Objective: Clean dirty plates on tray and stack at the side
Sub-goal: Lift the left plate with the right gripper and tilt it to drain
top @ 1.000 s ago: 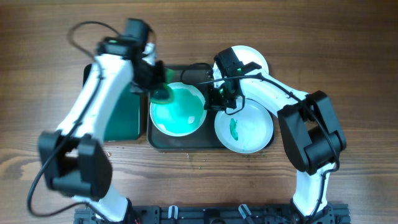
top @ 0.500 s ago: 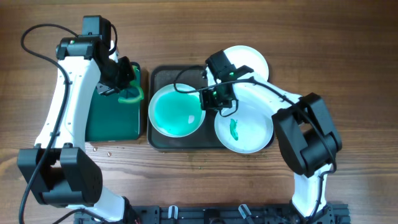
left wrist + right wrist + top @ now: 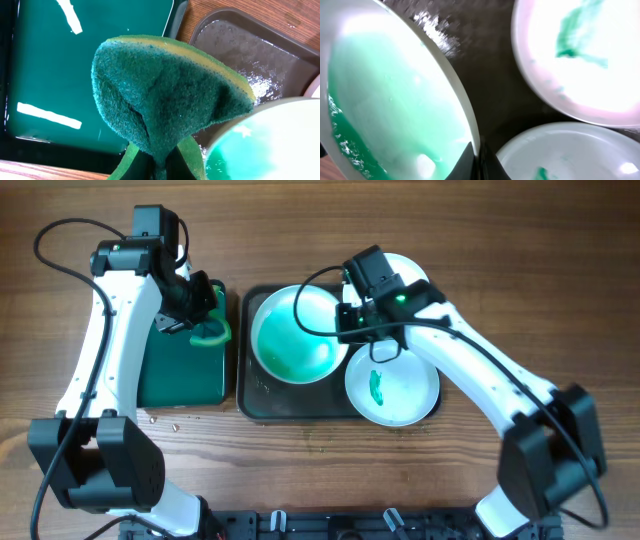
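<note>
The plate is covered in green liquid, so the robot's right gripper next needs to rise and tip it steeply, then bring it down onto the near part of the tray's bottom and release it.
My right gripper (image 3: 347, 320) (image 3: 477, 159) is shut on the right rim of a white plate (image 3: 295, 335) (image 3: 395, 100) covered in green liquid. It holds the plate tilted over the dark tray (image 3: 290, 402) (image 3: 490, 65). My left gripper (image 3: 203, 315) (image 3: 160, 167) is shut on a green sponge (image 3: 210, 332) (image 3: 165, 95) above the green basin (image 3: 180, 375) (image 3: 65, 60). A white plate with a green smear (image 3: 392, 388) (image 3: 580, 55) lies on the tray's right edge. Another white plate (image 3: 410, 272) (image 3: 580, 150) lies behind, on the tray's back right corner.
The green basin stands left of the dark tray (image 3: 245, 50), almost touching it. The tray's floor is wet. The tilted plate's rim (image 3: 270, 145) shows at the lower right of the left wrist view. Small crumbs (image 3: 165, 418) lie on the wood in front of the basin.
The left arm carried the sponge from the plate leftward to over the green basin, then stayed still. The right gripper lifted the green-covered plate's right rim, tilting it up and toward the tray's back.
</note>
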{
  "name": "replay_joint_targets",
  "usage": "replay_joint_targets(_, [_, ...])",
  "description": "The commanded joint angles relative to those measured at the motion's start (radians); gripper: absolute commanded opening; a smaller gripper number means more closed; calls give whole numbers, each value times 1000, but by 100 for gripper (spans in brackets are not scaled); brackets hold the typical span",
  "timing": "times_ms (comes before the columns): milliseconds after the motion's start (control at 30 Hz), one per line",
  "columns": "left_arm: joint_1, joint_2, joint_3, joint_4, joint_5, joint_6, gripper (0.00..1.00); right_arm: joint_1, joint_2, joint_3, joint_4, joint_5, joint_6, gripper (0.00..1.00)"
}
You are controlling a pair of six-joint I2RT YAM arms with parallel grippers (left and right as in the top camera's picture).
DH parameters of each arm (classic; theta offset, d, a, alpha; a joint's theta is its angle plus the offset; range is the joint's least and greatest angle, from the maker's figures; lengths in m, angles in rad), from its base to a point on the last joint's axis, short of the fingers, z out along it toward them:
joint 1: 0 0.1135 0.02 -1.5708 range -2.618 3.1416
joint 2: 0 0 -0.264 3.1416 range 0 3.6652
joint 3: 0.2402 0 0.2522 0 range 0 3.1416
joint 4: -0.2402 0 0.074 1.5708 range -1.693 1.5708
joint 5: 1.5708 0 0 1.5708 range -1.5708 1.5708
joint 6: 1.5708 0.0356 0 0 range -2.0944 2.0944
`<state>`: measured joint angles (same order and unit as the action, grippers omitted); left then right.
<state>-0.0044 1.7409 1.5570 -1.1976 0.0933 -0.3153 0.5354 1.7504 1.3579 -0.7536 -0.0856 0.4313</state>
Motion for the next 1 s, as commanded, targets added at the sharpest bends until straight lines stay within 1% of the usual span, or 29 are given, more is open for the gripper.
replay_joint_targets(0, [3, -11, 13, 3, -13, 17, 4, 2, -67, 4, -36, 150, -10, 4])
replay_joint_targets(100, [3, -11, 13, 3, -13, 17, 4, 2, -95, 4, -64, 165, -13, 4])
replay_joint_targets(300, [3, -11, 13, -1, -13, 17, 4, 2, -97, 4, -89, 165, -13, 4])
replay_joint_targets(400, [3, -11, 13, 0, -13, 17, 4, 3, -97, 4, -90, 204, -13, 4])
replay_joint_targets(567, [2, -11, 13, 0, -13, 17, 4, 74, -97, 4, -92, 462, -13, 4])
replay_joint_targets(600, [2, -11, 13, 0, -13, 17, 4, 105, -97, 4, -93, 531, -13, 4])
replay_joint_targets(633, [2, -11, 13, 0, -13, 17, 4, 169, -97, 4, -92, 664, -10, 4])
replay_joint_targets(767, [2, -11, 13, 0, -13, 17, 4, 315, -97, 4, -85, 957, -10, 4])
replay_joint_targets(867, [2, -11, 13, 0, -13, 17, 4, 417, -97, 4, -69, 1166, -13, 4])
replay_joint_targets(967, [2, -11, 13, 0, -13, 17, 4, 491, -97, 4, -60, 1328, -13, 4])
